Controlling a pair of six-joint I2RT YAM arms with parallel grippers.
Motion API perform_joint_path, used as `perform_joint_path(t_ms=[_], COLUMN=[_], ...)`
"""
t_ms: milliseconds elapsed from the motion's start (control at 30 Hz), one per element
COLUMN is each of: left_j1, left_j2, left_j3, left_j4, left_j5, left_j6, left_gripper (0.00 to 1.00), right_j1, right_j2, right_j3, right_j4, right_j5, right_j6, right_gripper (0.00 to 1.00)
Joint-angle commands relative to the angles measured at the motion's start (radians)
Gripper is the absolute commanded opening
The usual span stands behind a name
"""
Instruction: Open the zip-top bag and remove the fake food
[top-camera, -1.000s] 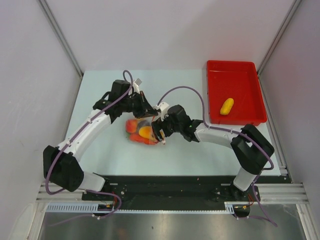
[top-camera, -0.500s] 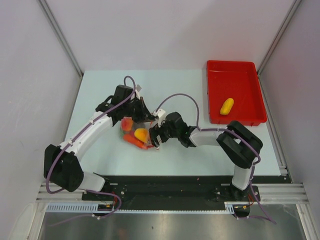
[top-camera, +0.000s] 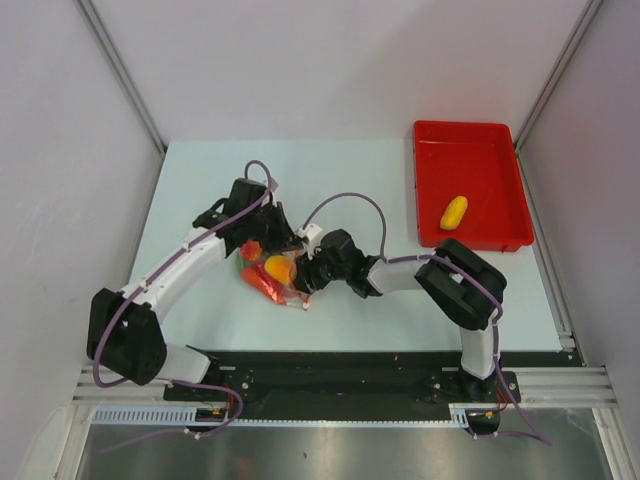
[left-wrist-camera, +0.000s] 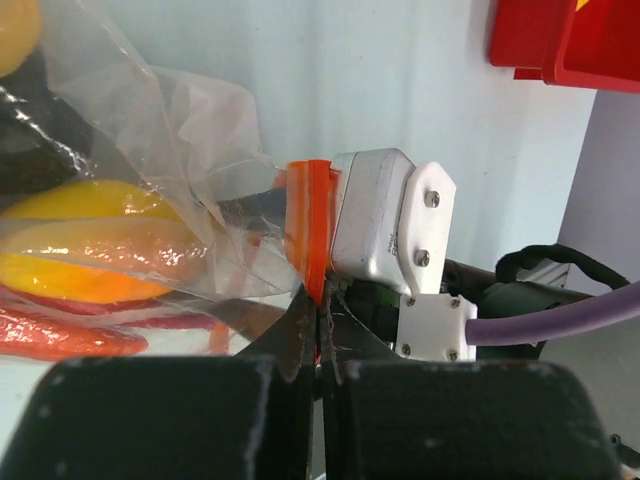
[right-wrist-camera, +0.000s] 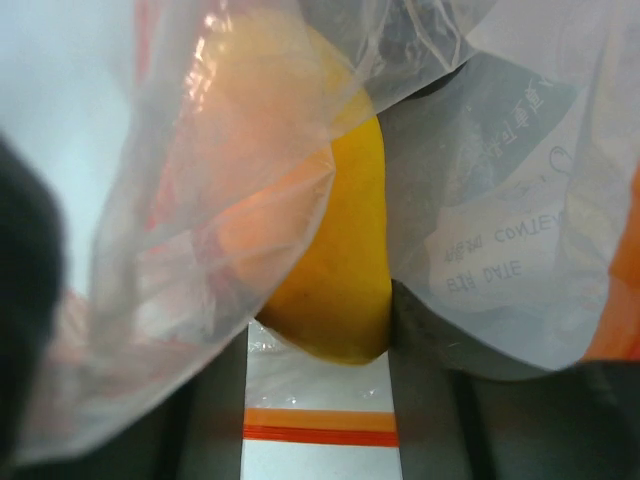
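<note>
I will next lift the fruit, carry it to the tray's bare bottom, outward of my right gripper and to its right in the top view, and release it.
The zip-top bag lies on the table between both arms, with its fake food inside. My left gripper is shut on the bag's orange-red zip strip and holds the mouth up. My right gripper reaches into the bag's mouth. Its jaws sit on either side of a yellow-orange oval fruit and press against it. Crinkled clear plastic drapes over the left finger and hides its tip. An orange-red piece lies under the fruit.
A red tray stands at the back right of the table, and a yellow toy piece lies in it. Both forearms cross the middle of the table. Grey walls close the sides.
My right gripper has pushed left into the bag, and its jaws have narrowed round the yellow-orange fruit. The left gripper and bag have shifted slightly toward the near left.
</note>
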Motion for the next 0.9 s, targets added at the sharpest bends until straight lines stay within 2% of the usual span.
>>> perform_joint_path(t_ms=[0,167,533,767,867], left_j1=[-0.003,0.045,0.111,0.113,0.113], left_j2=[-0.028,-0.004,0.015,0.026,0.026], left_j3=[0.087,0.171,0.225,0.265,0.265], left_j4=[0.015,-0.059,-0.119,-0.127,-0.131], left_j5=[0.045,0.016,-0.001,0.031,0.048], left_j6=[0.041,0.104,0.210,0.219,0.218], left_gripper=[0.00,0.00,0.00,0.00,0.00], right_j1=[0.005,-0.003,-0.035,-0.172,-0.343], right_j2=[-0.068,-0.194,-0.397,-0.594,-0.638], right_j3=[0.089,0.101,0.095,0.079,0.087], right_j4=[-0.195,-0.323,-0.625,-0.814,-0.848], right_j5=[-0.007,0.015,0.018,0.097,0.102], right_j6=[-0.035,-0.026,0.084,0.127,0.182], right_gripper=[0.33,0.19,0.13,0.11,0.13])
